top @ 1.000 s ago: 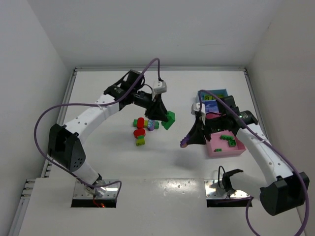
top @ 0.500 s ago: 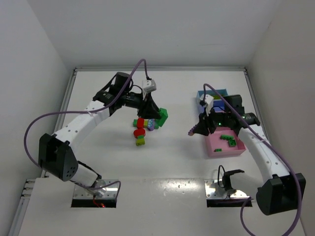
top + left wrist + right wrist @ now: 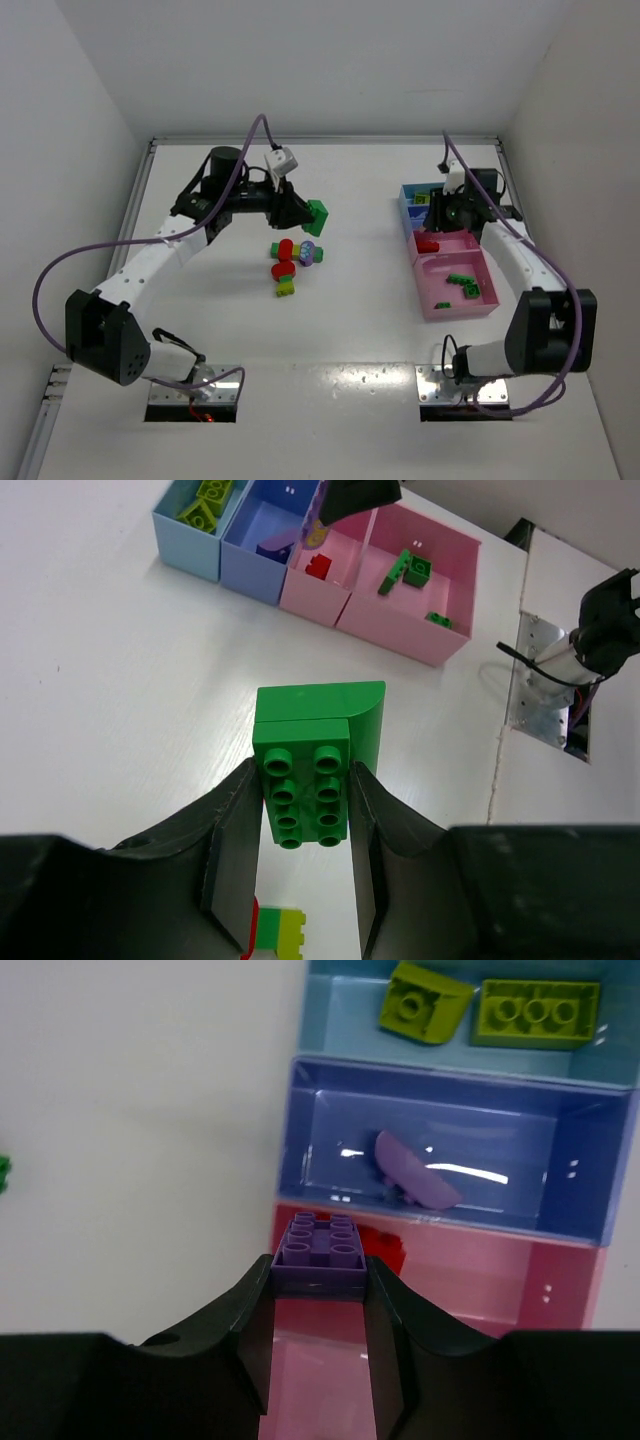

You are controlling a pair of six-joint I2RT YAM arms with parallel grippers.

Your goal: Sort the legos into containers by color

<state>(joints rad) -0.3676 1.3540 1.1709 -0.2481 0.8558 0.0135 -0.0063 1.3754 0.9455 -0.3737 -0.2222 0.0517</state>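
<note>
I need to move my right gripper outward from the pink tray with the red brick next. Then I need to bring the purple brick over the blue tray.
My left gripper is shut on a green brick, held above the table left of centre, seen from above as the green brick. My right gripper is shut on a purple brick, over the near rim of the pink tray that holds a red brick. Just beyond lies the blue tray with a purple piece. The teal tray holds two yellow-green bricks. Loose legos, red, purple, green and yellow-green, lie on the table below the left gripper.
The trays stand in a row at the right, from the teal tray to the large pink tray with green bricks. The right gripper hangs over that row. Walls close in the back and sides.
The left arm has drawn back to the left with the green brick. The right arm has swung from mid-table to above the trays, still carrying the purple brick.
</note>
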